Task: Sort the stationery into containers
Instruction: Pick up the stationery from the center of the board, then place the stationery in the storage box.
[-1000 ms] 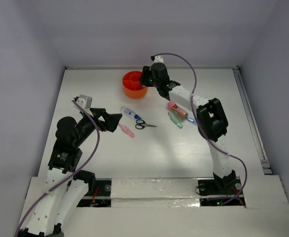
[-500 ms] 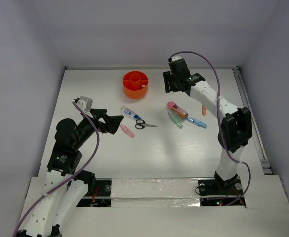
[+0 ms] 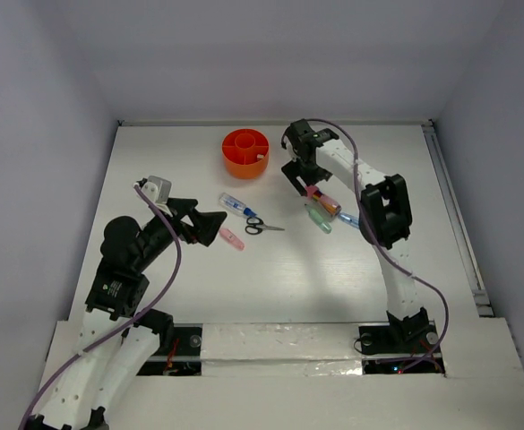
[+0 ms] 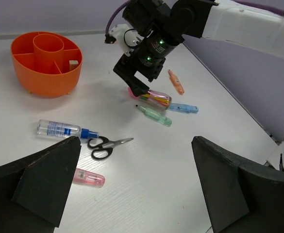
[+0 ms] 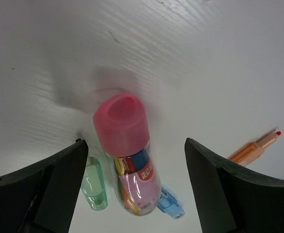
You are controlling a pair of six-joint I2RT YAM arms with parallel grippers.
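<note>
The right gripper lowers and closes on the pink cap (image 3: pixel 312 191) (image 5: pixel 122 127) below it next, as its open fingers already stand either side of that end of the capsule.
The round orange container (image 3: pixel 245 152) with dividers stands at the back; in the left wrist view a small pale piece (image 4: pixel 73 62) lies in one compartment. My right gripper (image 3: pixel 303 181) hangs open over a clear pink-capped capsule (image 5: pixel 129 160) full of coloured sticks, its fingers either side and apart from it. A green capsule (image 5: pixel 94 187), a blue piece (image 5: pixel 170 204) and an orange pen (image 5: pixel 256 148) lie beside it. My left gripper (image 3: pixel 212 226) is open and holds nothing, close to the pink capsule (image 4: pixel 88 178), black-handled scissors (image 4: pixel 105 145) and blue-and-white tube (image 4: pixel 59 129).
White walls close the table at the back and both sides, with a rail (image 3: pixel 454 215) along the right edge. The right arm's forearm (image 3: pixel 382 210) reaches over the right part of the table.
My right gripper left the orange container, swung right, then came back down over the pink-capped capsule, its jaws spreading wider. The left arm edged slightly right.
</note>
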